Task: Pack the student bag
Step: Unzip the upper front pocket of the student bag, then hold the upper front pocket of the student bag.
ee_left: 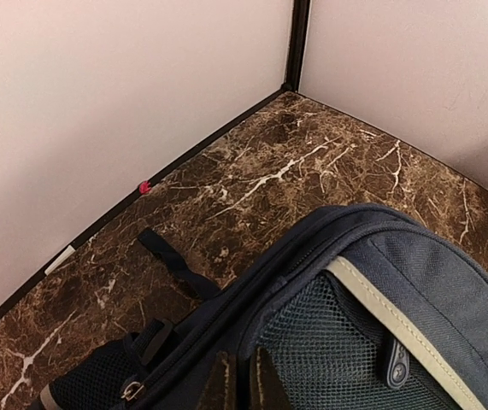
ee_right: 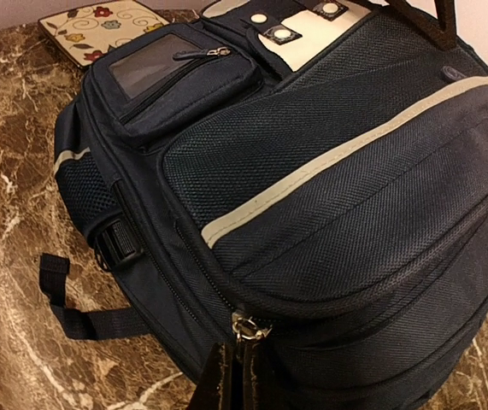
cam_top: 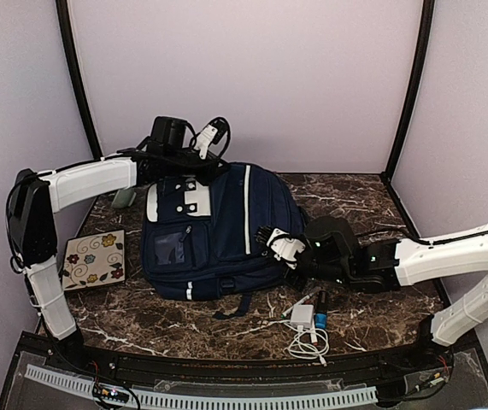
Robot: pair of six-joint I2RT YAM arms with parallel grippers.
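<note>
The zipper pull (ee_right: 245, 327) is already in my right gripper, so next I'll lift my left gripper up from the seam beside the mesh pocket and release the bag.
The student bag (cam_top: 226, 231), navy with white stripes, lies on the marble table with its front pockets up. My left gripper (cam_top: 212, 161) is at the bag's top end, near the white patches. In the left wrist view it (ee_left: 242, 369) is shut, its tips pressed into the seam beside the mesh pocket (ee_left: 338, 350). My right gripper (cam_top: 267, 242) is at the bag's right side. In the right wrist view it (ee_right: 242, 363) is shut on the metal zipper pull (ee_right: 245, 327) of the main zip, which looks closed along the bag (ee_right: 329, 171).
A floral-patterned flat case (cam_top: 95, 259) lies left of the bag, by the left arm. A white charger with coiled cable (cam_top: 305, 329) and a small blue item (cam_top: 320, 319) sit near the front edge under the right arm. A grey object (cam_top: 124, 198) lies behind the left arm.
</note>
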